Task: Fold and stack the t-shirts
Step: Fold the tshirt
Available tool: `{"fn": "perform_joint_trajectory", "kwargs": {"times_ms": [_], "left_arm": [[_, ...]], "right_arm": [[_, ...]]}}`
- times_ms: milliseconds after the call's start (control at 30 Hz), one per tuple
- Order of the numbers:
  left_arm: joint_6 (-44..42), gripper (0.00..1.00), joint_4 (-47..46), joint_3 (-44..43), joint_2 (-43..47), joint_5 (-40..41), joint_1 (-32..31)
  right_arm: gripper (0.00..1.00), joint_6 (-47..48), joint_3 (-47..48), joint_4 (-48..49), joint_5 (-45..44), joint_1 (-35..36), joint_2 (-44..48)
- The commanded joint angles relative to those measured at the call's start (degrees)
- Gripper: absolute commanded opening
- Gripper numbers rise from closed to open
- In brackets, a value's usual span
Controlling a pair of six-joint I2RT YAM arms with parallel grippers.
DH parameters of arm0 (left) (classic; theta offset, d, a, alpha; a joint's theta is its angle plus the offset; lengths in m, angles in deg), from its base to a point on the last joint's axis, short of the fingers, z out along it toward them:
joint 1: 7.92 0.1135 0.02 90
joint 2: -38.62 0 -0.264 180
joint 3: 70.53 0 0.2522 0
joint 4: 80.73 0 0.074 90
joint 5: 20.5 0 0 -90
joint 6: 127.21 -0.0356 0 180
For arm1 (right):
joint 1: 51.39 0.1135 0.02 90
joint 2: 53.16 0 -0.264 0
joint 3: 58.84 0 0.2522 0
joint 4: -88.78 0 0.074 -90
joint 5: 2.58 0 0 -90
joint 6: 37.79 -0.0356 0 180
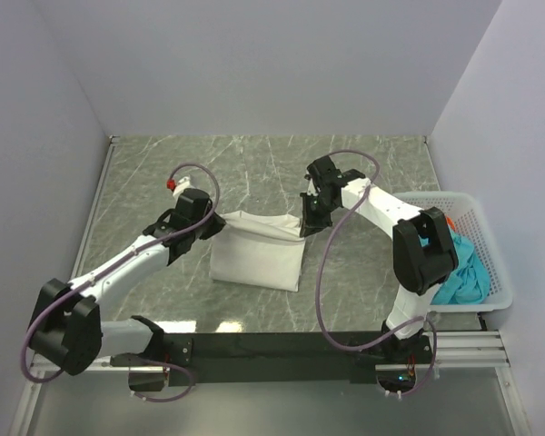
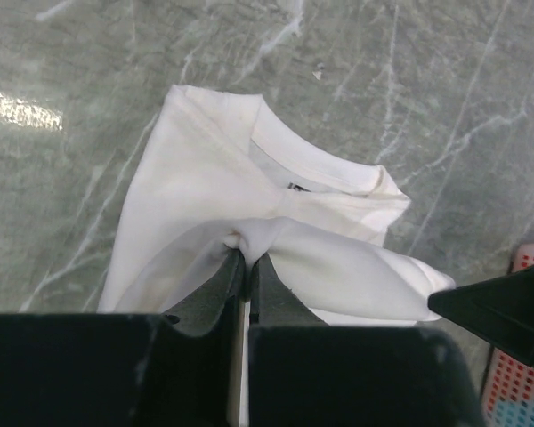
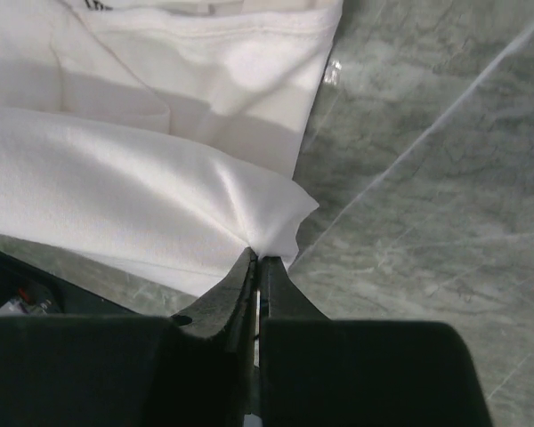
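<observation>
The far edge's corner goes down onto the white t-shirt (image 2: 215, 189) next as my left gripper lowers slightly outward toward the collar, because that edge hangs above the layer beneath.
The white t-shirt (image 1: 257, 254) lies partly folded in the middle of the marble table, plain side up, its far edge lifted between the two grippers. My left gripper (image 1: 216, 221) is shut on the far left corner of that edge; in the left wrist view the cloth (image 2: 249, 196) bunches at the gripper (image 2: 247, 256), and the collar faces away. At the far right corner my right gripper (image 1: 307, 221) is shut on the white t-shirt (image 3: 142, 178), pinching a point of fabric at the gripper (image 3: 259, 258). A teal t-shirt (image 1: 465, 277) and a bit of red-orange t-shirt (image 1: 450, 221) lie in the basket.
The white mesh basket (image 1: 481, 222) stands at the table's right edge, close to the right arm's elbow. Grey walls enclose the table on the left, back and right. Bare marble (image 1: 254, 168) lies beyond the shirt.
</observation>
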Motion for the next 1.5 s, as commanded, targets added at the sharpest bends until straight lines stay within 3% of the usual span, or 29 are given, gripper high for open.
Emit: {"fn": "perform_joint_trajectory", "kwargs": {"times_ms": [0, 167, 400, 500, 533, 733, 767, 867, 933, 1033, 1067, 1233, 1467], "left_arm": [[-2.9, 0.01, -8.8, 1.4, -2.7, 2.7, 1.2], [-3.6, 0.01, -16.6, 2.5, -7.3, 2.5, 2.1], [-5.9, 0.01, -20.4, 1.2, -13.7, 3.7, 2.2], [-6.0, 0.04, -21.5, 1.4, -14.7, 4.6, 2.2], [-6.1, 0.07, -21.8, 1.6, -14.8, 4.9, 2.2], [-6.0, 0.46, -21.6, 2.8, -10.1, 6.3, 2.2], [-6.0, 0.61, -21.1, 3.1, -7.8, 6.4, 2.0], [-7.3, 0.77, -18.4, 4.3, -3.3, 7.0, 0.4], [-8.6, 0.77, -17.2, 5.4, -1.6, 6.1, -0.7], [-10.2, 0.69, -15.8, 7.0, -0.1, 2.3, -1.9], [-10.4, 0.56, -16.2, 7.2, -0.7, 1.9, -2.0], [-12.3, 0.35, -16.9, 3.1, -7.4, 1.7, -1.2], [-13.8, 0.31, -18.7, -8.6, -24.6, -4.3, 3.5]], "right_arm": [[0.00, 1.1, 3.1, 2.4, -0.1, -1.2, -2.3], [0.00, 0.6, 5.8, 4.7, -0.2, -1.9, -7.2], [0.00, 0.1, 7.4, 7.0, -1.5, -2.8, -10.6], [0.12, 0.4, 8.6, 7.4, -2.7, -3.1, -10.8], [0.21, 0.7, 9.0, 7.5, -3.0, -3.2, -10.5], [0.43, 1.7, 8.4, 10.5, -3.4, -3.1, -3.2], [0.43, 1.8, 6.4, 12.4, -2.7, -3.1, -1.9], [0.44, 2.3, 1.8, 15.2, 0.6, -2.5, 2.5], [0.44, 3.0, -0.4, 16.5, 2.4, -1.7, 4.5], [0.44, 2.5, -7.0, 20.7, 4.4, -0.9, 7.0], [0.44, 2.3, -7.8, 21.7, 5.6, -1.0, 7.0], [0.42, 2.2, -5.5, 24.1, 9.6, -1.1, 0.2], [0.37, 1.3, 1.6, 26.3, 12.4, -5.5, -10.4]]}}
